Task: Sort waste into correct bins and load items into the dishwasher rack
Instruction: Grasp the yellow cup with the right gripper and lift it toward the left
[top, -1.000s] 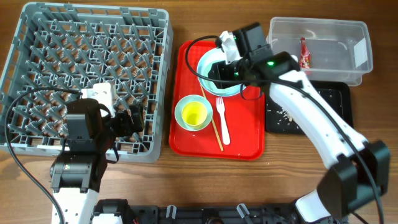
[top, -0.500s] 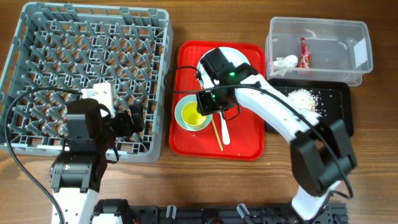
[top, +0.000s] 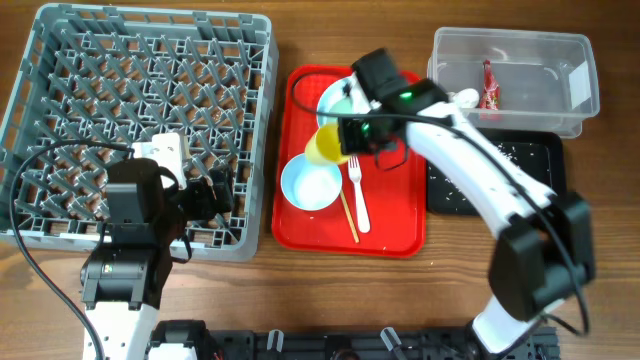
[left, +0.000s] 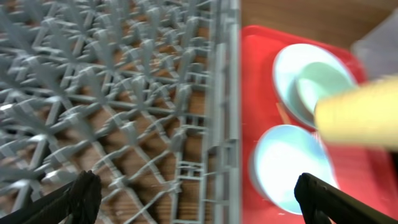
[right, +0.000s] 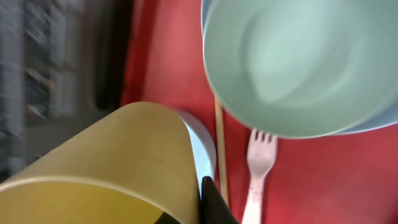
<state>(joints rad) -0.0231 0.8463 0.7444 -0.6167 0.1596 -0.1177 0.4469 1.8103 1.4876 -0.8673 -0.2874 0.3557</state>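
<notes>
My left gripper tilts up and turns onto the small yellow cup (top: 326, 146) at its rack-side end next, which my right gripper leaves free.
My right gripper (top: 343, 140) is shut on the small yellow cup (top: 326, 146) and holds it above the red tray, just behind a pale bowl (top: 311, 184). In the right wrist view the cup (right: 106, 168) fills the lower left, pressed against my finger (right: 210, 202). A second pale green bowl (top: 343, 96) sits on the white plate at the tray's back. The white fork (top: 357, 195) and the chopstick (top: 346, 212) lie on the tray. My left gripper (top: 214, 193) is open and empty over the front right corner of the grey dishwasher rack (top: 150, 40).
The red tray (top: 400, 225) lies between the rack and the bins. The clear tub (top: 560, 60) at the back right holds the red wrapper (top: 489, 88) and the white tissue (top: 463, 97). The black tray (top: 540, 180) in front of it holds crumbs (top: 452, 183).
My right gripper moved from the back bowl to the front bowl, closed on the yellow cup and lifted it out and back. The left arm has not moved.
</notes>
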